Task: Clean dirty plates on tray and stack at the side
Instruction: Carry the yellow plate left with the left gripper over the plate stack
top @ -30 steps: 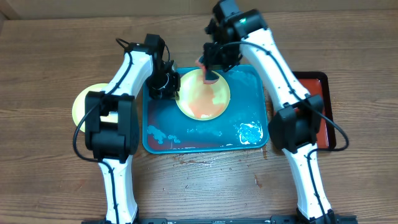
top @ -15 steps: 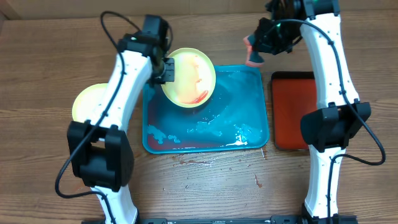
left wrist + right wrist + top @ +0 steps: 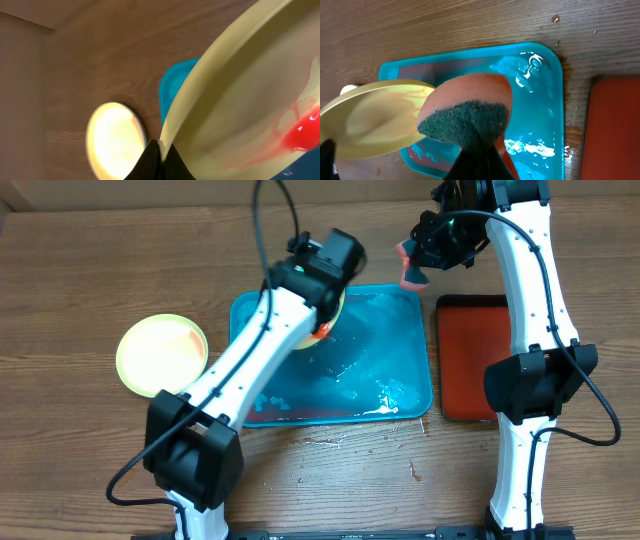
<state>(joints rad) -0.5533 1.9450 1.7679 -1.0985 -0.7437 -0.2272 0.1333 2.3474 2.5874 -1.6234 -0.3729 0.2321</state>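
Next, my left gripper carries the held plate down and left in the overhead view to the second plate (image 3: 162, 356) (image 3: 116, 141), which lies flat there, and releases it.
My left gripper (image 3: 159, 150) is shut on the rim of a pale yellow-green plate (image 3: 240, 95), which it holds tilted above the turquoise tray (image 3: 400, 340). Red sauce (image 3: 300, 135) runs down the plate's face. In the overhead view my left arm hides most of this plate (image 3: 328, 320). A second yellow-green plate (image 3: 160, 356) lies flat on the table left of the tray. Up over the tray's far right corner, my right gripper (image 3: 415, 262) is shut on an orange sponge (image 3: 465, 107) with a dark green scouring side, clear of the held plate (image 3: 375, 120).
Water and foam lie on the tray floor (image 3: 535, 100), with red smears near its front edge. A smaller red tray (image 3: 480, 360) sits just right of it. Droplets spot the wooden table (image 3: 340, 470) in front of the tray.
My left arm has lifted the plate off the tray and tilted it. My right gripper pulled the sponge up and to the right, then held still.
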